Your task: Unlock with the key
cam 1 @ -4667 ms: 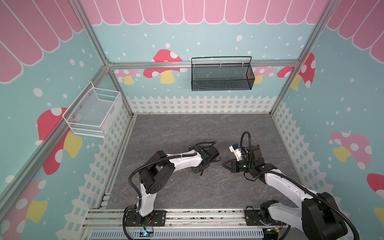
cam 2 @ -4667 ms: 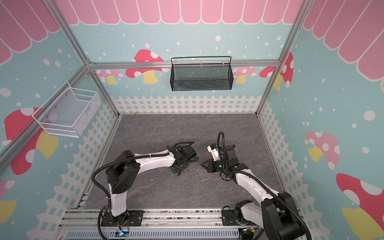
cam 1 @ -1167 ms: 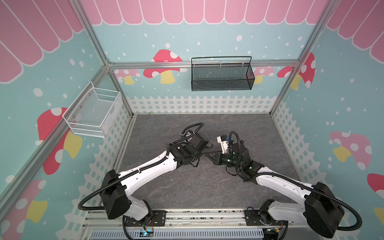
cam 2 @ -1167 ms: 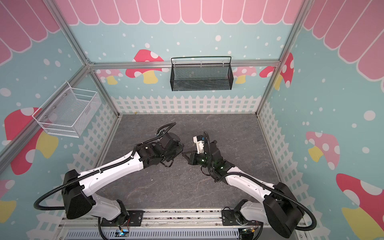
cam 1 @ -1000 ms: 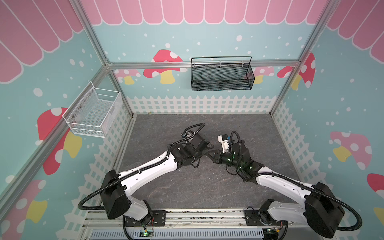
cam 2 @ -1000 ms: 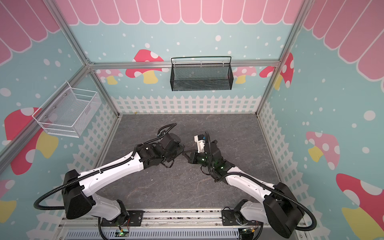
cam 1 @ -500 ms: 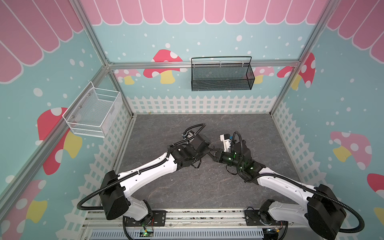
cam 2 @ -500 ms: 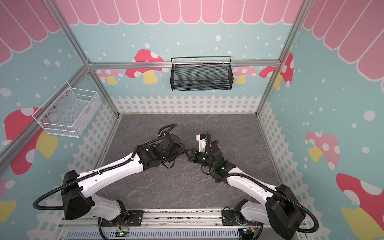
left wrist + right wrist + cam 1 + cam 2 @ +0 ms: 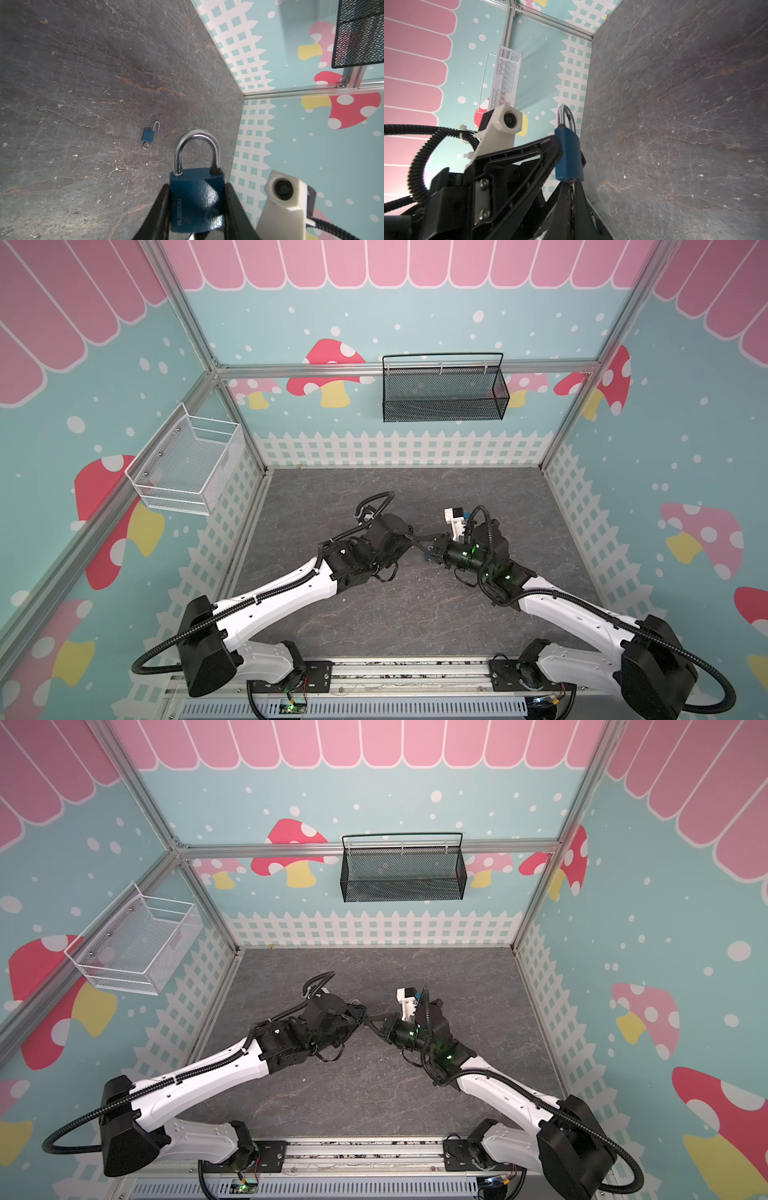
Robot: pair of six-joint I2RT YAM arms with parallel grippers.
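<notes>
My right gripper turns about the key at the padlock's bottom side [image 9: 570,180], just beyond its fingers, next, as the shackle is still closed. It then lets go of the key.
My left gripper [image 9: 197,187] is shut on a blue padlock [image 9: 196,203], gripping its body by the two sides. The silver shackle [image 9: 197,145] is closed. My right gripper [image 9: 572,185] is shut on the key [image 9: 572,188], a thin metal strip between its fingers. The key's tip meets the bottom face of the padlock [image 9: 568,153]; how deep it sits I cannot tell. In both top views the left gripper [image 9: 409,540] and the right gripper [image 9: 428,545] meet tip to tip above the middle of the floor, which hides the padlock.
A second, smaller blue padlock [image 9: 148,135] lies on the grey floor with its shackle swung open and a key in its base. A black mesh basket [image 9: 442,393] hangs on the back wall and a white wire basket [image 9: 187,464] on the left wall.
Both arms have risen from near the floor and come together. Over the last second the right gripper shifted a little to the right, staying tip to tip with the left gripper.
</notes>
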